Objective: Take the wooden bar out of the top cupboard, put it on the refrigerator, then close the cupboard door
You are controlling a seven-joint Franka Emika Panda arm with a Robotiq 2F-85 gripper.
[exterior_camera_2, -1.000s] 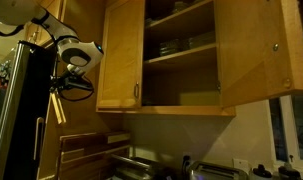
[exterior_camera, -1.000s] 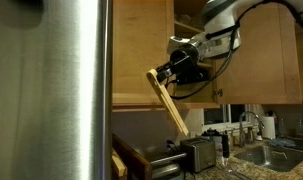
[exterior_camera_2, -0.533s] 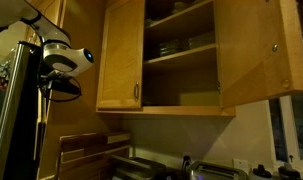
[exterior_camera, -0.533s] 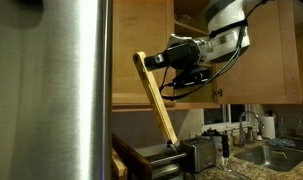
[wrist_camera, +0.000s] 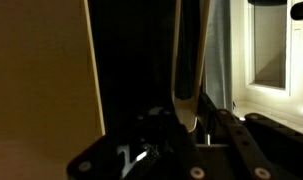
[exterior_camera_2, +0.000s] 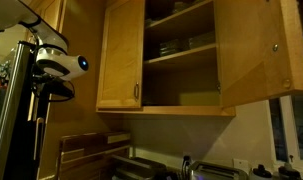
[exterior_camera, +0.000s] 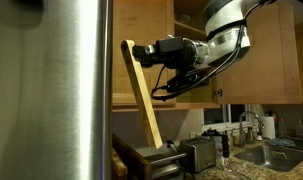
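Observation:
The dark strip lies beyond my fingers. The wooden bar goes down and in past the refrigerator's steel edge next, and my gripper eases over that strip and releases it.
My gripper is shut on the wooden bar near its upper end. The pale bar hangs slanted in the air, right beside the refrigerator's steel side. In the wrist view the bar rises straight up from between my fingers. From the opposite side, my gripper is up against the refrigerator's upper front corner. The top cupboard stands open, its left cupboard door shut with the slim metal handle at its lower edge.
A steel toaster and stacked wooden boards stand on the counter under the bar. A sink with a faucet is at the right. Bowls sit on a cupboard shelf. A second door hangs open on the right.
My gripper has carried the wooden bar away from the cupboard and up toward the refrigerator. The bar has swung to a steeper angle. The grip has stayed shut.

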